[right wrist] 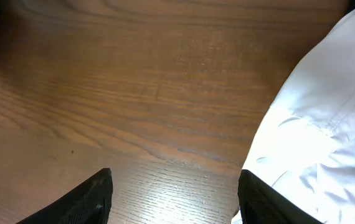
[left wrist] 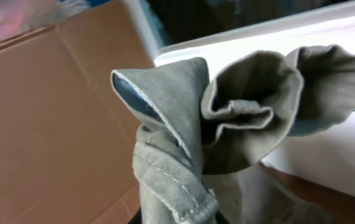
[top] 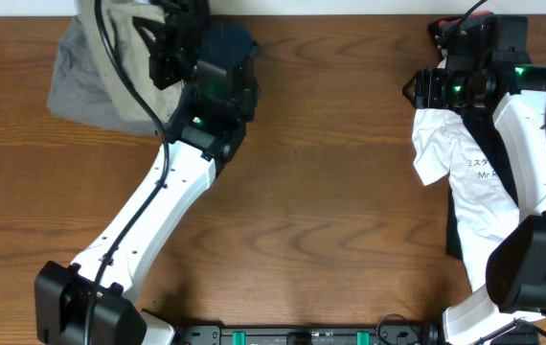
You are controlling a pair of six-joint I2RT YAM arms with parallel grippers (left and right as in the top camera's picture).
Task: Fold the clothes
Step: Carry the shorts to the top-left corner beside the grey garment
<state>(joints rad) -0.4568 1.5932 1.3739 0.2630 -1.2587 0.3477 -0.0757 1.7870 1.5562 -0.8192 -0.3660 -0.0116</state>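
Note:
Next, my left gripper will shift to the left in the overhead view and down over the darker gray cloth (top: 83, 84) to release, since the fold hangs at its edge.
The clothes, khaki-olive shorts (top: 86, 81), hang above the table's far left corner. My left gripper (top: 170, 48) is at their right edge and shut on them. In the left wrist view a twisted, stitched hem of the shorts (left wrist: 227, 124) rises from my left gripper (left wrist: 177, 214), showing pale blue lining; the cloth hides the fingers almost entirely. My right gripper (top: 426, 88) hovers at the far right, open. In the right wrist view bare wood lies in the gap of my right gripper (right wrist: 174, 199).
A white printed T-shirt (top: 474, 172) lies under the right arm, its edge (right wrist: 327, 124) beside the right finger, with a black garment (top: 453, 240) beneath it. A brown cardboard box (left wrist: 53, 124) stands behind the left gripper. The table (top: 330, 192) is dark wood.

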